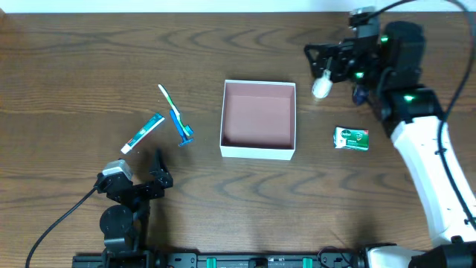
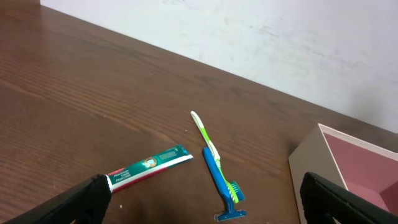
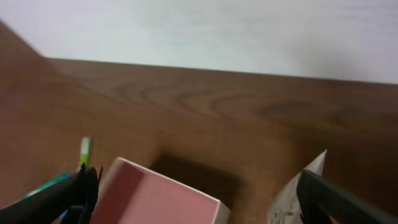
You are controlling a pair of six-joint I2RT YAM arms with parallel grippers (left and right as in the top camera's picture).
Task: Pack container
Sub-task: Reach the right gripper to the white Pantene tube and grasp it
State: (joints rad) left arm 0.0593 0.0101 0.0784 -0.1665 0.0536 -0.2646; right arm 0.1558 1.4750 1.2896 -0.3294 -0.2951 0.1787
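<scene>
I will next move my right gripper to the right in the wrist view and lower it around the white tube's crimped end [image 1: 328, 69] [image 3: 318, 164], because that end is off-center beside one finger.
The container [image 1: 258, 150], a square white box with a pinkish inside, stands mid-table with nothing in it; it also shows in the left wrist view [image 2: 311, 163] and the right wrist view [image 3: 155, 199]. A green-white toothbrush [image 1: 168, 99], a blue razor [image 1: 183, 130] and a toothpaste tube [image 1: 143, 132] lie left of it. A green soap packet [image 1: 351, 138] lies to its right. My left gripper [image 1: 141, 173] [image 2: 204, 186] is open and empty, near the toothpaste. My right gripper [image 1: 318, 65] [image 3: 198, 180] is open wide at the box's far right corner. A white object [image 1: 321, 88] [image 3: 295, 196] sits against its right finger.
The razor [image 2: 221, 186], toothbrush [image 2: 204, 134] and toothpaste [image 2: 152, 167] lie close together ahead of my left gripper. A pale wall runs along the table's far edge [image 3: 217, 68]. Bare wood lies in front of the box.
</scene>
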